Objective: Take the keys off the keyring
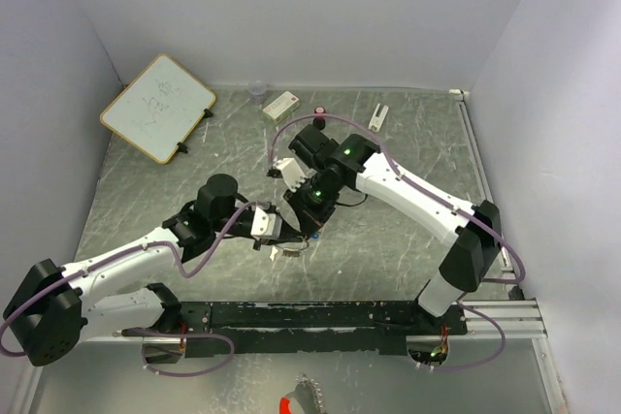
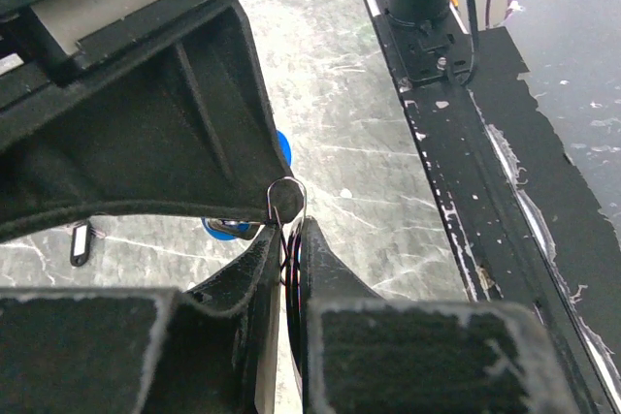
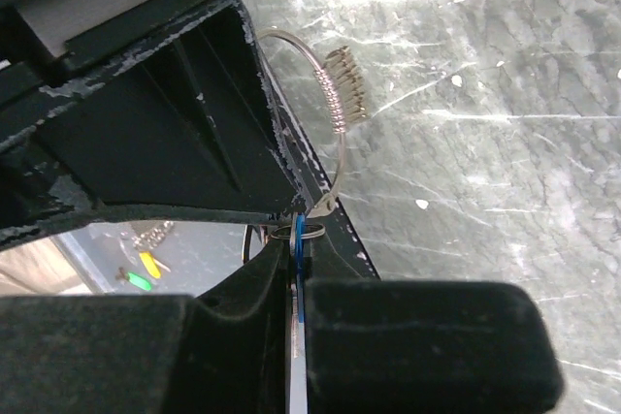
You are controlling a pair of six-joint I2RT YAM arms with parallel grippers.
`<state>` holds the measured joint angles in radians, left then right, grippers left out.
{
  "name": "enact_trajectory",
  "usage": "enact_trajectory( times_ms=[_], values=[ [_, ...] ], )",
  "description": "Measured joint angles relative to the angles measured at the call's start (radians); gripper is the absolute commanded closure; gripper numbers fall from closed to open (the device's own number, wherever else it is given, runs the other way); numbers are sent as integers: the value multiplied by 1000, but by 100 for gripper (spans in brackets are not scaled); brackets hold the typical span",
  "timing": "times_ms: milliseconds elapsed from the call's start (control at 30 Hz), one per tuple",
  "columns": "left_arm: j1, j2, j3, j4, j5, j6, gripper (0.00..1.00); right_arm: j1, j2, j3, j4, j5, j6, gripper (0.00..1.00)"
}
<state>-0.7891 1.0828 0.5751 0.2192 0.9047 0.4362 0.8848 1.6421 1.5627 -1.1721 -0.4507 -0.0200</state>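
I should next move my left gripper outward and down and release the keyring on the tabletop short of the white box, because that part of the tabletop is free of things.
My two grippers meet above the table's middle. My right gripper [image 1: 309, 218] is shut on the blue-headed key [image 3: 299, 239], seen edge-on between its fingers with a small ring around its top. The keyring [image 3: 337, 133], a thin silver wire loop with a small coil on it, curves up from that key. My left gripper [image 1: 278, 232] is shut on the keyring; in the left wrist view its wire [image 2: 287, 199] sticks out above the closed fingertips [image 2: 315, 239]. The blue head [image 2: 282, 150] shows behind there. A small black piece [image 2: 80, 242], perhaps the black-headed key, lies on the table.
A whiteboard [image 1: 157, 107] lies at the back left. A white box [image 1: 281, 105], a small cup [image 1: 257, 92], a red-and-black knob [image 1: 319, 111] and a white piece [image 1: 378, 115] stand along the back. The black base rail [image 2: 485, 143] runs along the near edge.
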Motion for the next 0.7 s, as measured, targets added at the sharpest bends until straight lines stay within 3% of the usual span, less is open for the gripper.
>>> enact_trajectory(
  times_ms=[500, 700],
  values=[
    [14, 0, -26, 40, -13, -134, 93, -76, 75, 1, -9, -165, 48, 100],
    [14, 0, -26, 39, -12, -120, 93, -72, 105, 49, -69, -145, 37, 98]
  ],
)
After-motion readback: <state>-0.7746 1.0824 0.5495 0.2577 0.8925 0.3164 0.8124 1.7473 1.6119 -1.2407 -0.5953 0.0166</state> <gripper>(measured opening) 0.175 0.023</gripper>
